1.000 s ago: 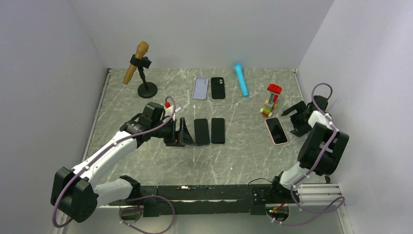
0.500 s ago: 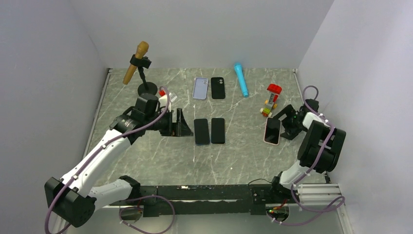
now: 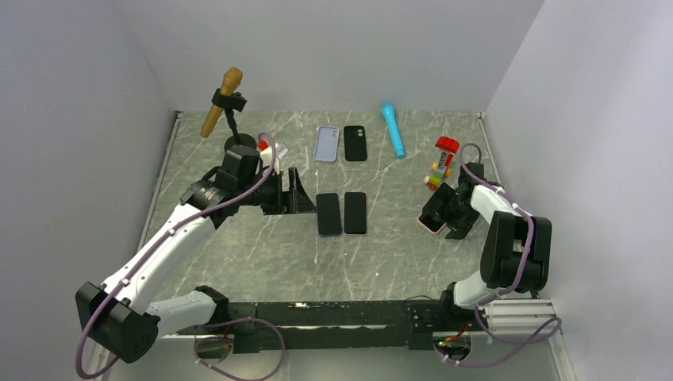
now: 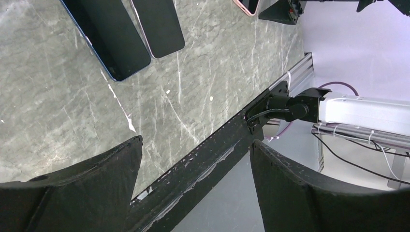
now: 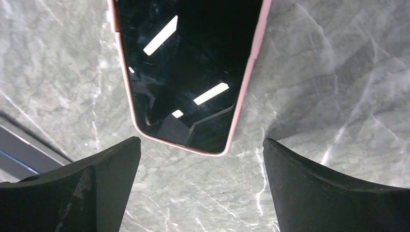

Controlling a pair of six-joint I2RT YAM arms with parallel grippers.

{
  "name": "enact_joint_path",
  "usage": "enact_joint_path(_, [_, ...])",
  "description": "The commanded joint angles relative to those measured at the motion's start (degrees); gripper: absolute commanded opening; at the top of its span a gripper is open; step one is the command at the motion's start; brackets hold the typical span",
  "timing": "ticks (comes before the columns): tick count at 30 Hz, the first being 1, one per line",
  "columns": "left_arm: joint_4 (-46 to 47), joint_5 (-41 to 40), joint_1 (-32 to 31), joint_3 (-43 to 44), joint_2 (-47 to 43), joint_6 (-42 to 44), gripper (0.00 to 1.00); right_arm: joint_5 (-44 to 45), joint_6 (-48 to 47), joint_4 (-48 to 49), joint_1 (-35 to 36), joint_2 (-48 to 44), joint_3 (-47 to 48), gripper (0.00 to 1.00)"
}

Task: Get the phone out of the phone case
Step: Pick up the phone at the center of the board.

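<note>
My right gripper has only the phone's near end within reach of its fingers. It will move outward to the phone's middle next, then close on the phone's sides.
The phone in its pink case [image 3: 429, 222] lies screen up on the marble table [image 3: 381, 262], at the right. It also shows in the right wrist view [image 5: 188, 72] and at the top edge of the left wrist view [image 4: 246, 5]. My right gripper [image 3: 444, 213] is open and low over it; in its wrist view [image 5: 201, 141] the phone's near end lies between the two fingertips, and neither touches it. My left gripper [image 3: 298, 196] is open and empty, just left of two phones [image 3: 328, 213] [image 3: 355, 212] at the table's middle; its wrist view [image 4: 196, 140] shows nothing between the fingers.
A lilac case [image 3: 327, 144] and a black case [image 3: 355, 143] lie at the back. A blue microphone [image 3: 393, 129], a wooden microphone on a stand [image 3: 222, 103] and toy bricks [image 3: 442, 163] are near the back. Walls close three sides.
My right gripper swung left and down over the pink-cased phone, which now lies further left. My left gripper drew back slightly and stayed open.
</note>
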Motion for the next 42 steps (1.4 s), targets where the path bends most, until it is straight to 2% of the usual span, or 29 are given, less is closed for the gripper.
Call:
enact_joint_path(1, [-0.18, -0.96, -0.36, -0.28, -2.85, -0.04, 0.86, 5.55, -0.22, -3.61, 0.75, 2.16, 4.08, 1.0])
enact_joint_path(6, [1.3, 0.33, -0.46, -0.71, -3.05, -2.49, 0.85, 6.26, 3.92, -5.16, 0.8, 8.45, 8.34, 1.0])
enact_joint_path(16, [0.46, -2.98, -1.44, -1.27, -7.77, -3.39, 0.86, 4.36, 7.05, -3.55, 0.27, 12.09, 12.28, 1.0])
enact_joint_path(21, [-1.53, -3.67, -1.39, -1.69, -9.8, -3.56, 0.86, 8.02, 9.86, -7.05, 0.11, 16.11, 16.73, 1.0])
enact_joint_path(25, [-1.56, -5.06, -1.46, -2.84, -10.76, -3.9, 0.86, 14.26, 11.23, -12.96, 0.16, 21.59, 22.17, 1.0])
enact_joint_path(28, [-1.22, -4.79, -1.45, -2.81, -10.63, -4.69, 0.86, 16.01, 11.55, -13.59, 0.11, 22.63, 22.13, 0.99])
enact_joint_path(31, [-1.62, -5.18, -1.44, -2.52, -10.84, -4.39, 0.86, 17.7, 12.87, -14.07, 0.11, 22.64, 20.67, 0.94])
enact_joint_path(36, [-0.81, -5.51, -1.41, -3.57, -10.6, -4.84, 0.86, 16.72, 12.21, -12.88, 0.2, 19.89, 16.38, 0.71])
enact_joint_path(37, [-0.15, -4.74, -1.41, -3.9, -10.49, -5.54, 0.85, 16.27, 12.01, -11.93, 0.2, 18.56, 15.05, 0.7])
enact_joint_path(42, [0.02, -3.65, -1.78, -4.75, -10.94, -6.59, 0.85, 12.53, 12.43, -5.54, 0.11, 7.78, 5.99, 0.5])
